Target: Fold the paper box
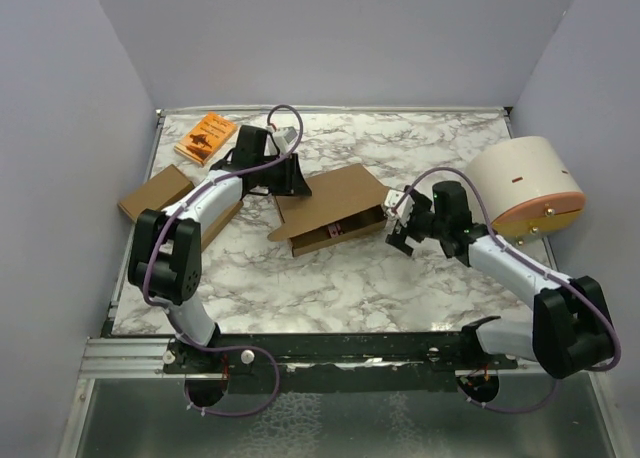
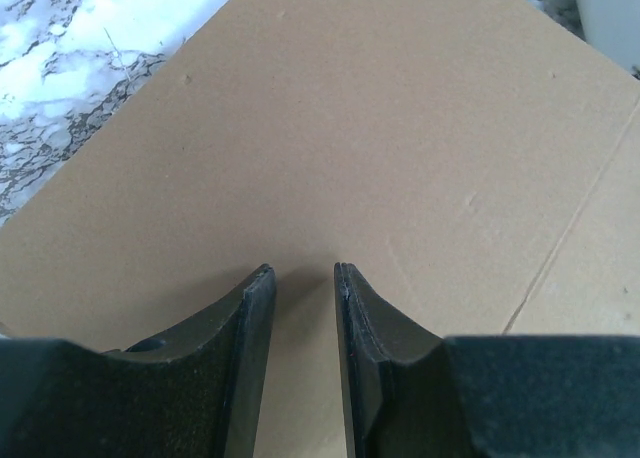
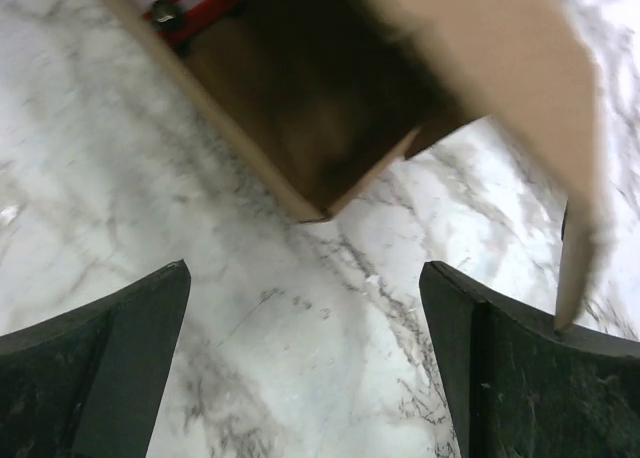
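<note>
My right gripper swings back from the box's end around to its front next, turning onto the lid's thin cardboard flap point(image 3: 494, 76), since the front gapes open.
The paper box point(image 1: 335, 198) is brown cardboard in the middle of the marble table, with its lid tilted up over an open front. My left gripper point(image 1: 290, 181) rests on the lid's back left part. In the left wrist view its jaws point(image 2: 303, 270) stand nearly together with nothing between them, over the flat cardboard point(image 2: 350, 128). My right gripper point(image 1: 400, 230) is open and empty just off the box's right end. The right wrist view point(image 3: 305, 268) shows bare marble between its fingers and the box's corner point(image 3: 330, 128) ahead.
A red and white item point(image 1: 340, 226) lies inside the box. A small orange book point(image 1: 205, 138) lies at the back left. Another brown cardboard piece point(image 1: 158, 191) sits at the left edge. A large cream round object point(image 1: 525, 188) stands at the right.
</note>
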### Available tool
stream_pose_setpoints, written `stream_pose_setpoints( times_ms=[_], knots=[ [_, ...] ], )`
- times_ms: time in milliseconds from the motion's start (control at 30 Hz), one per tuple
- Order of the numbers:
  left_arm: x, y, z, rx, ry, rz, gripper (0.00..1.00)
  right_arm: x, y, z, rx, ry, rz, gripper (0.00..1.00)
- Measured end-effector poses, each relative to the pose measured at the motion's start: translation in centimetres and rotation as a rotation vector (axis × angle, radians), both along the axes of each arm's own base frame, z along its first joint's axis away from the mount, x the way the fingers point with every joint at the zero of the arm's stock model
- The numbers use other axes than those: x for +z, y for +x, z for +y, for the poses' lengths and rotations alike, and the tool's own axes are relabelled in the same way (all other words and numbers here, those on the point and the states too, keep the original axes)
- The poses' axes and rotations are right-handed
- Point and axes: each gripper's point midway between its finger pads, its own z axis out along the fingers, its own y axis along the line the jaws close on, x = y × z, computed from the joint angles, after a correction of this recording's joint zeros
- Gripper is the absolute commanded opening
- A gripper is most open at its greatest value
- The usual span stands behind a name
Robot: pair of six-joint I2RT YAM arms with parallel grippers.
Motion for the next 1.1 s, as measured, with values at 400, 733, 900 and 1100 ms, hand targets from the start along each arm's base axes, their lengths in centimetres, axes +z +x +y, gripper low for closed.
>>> stream_pose_setpoints(
  times_ms=[400,733,900,1100],
  knots=[
    [-1.3,-0.3,-0.5,-0.030,0.000,0.029,0.34,-0.6,-9.0,1.9,0.469,-0.033,0.202,0.59],
    [-2.5,-0.7,-0.9,-0.055,0.000,0.060,0.34,-1.5,-11.5,3.7,0.702,0.050,0.218,0.26],
    [-2.8,-0.8,-0.9,-0.065,0.010,0.061,0.30,0.4,-11.5,5.1,0.821,0.104,0.186,0.26],
    [-4.6,-1.2,-0.9,-0.079,0.040,0.092,0.29,1.8,-12.6,5.6,0.879,0.148,0.203,0.27]
  ],
)
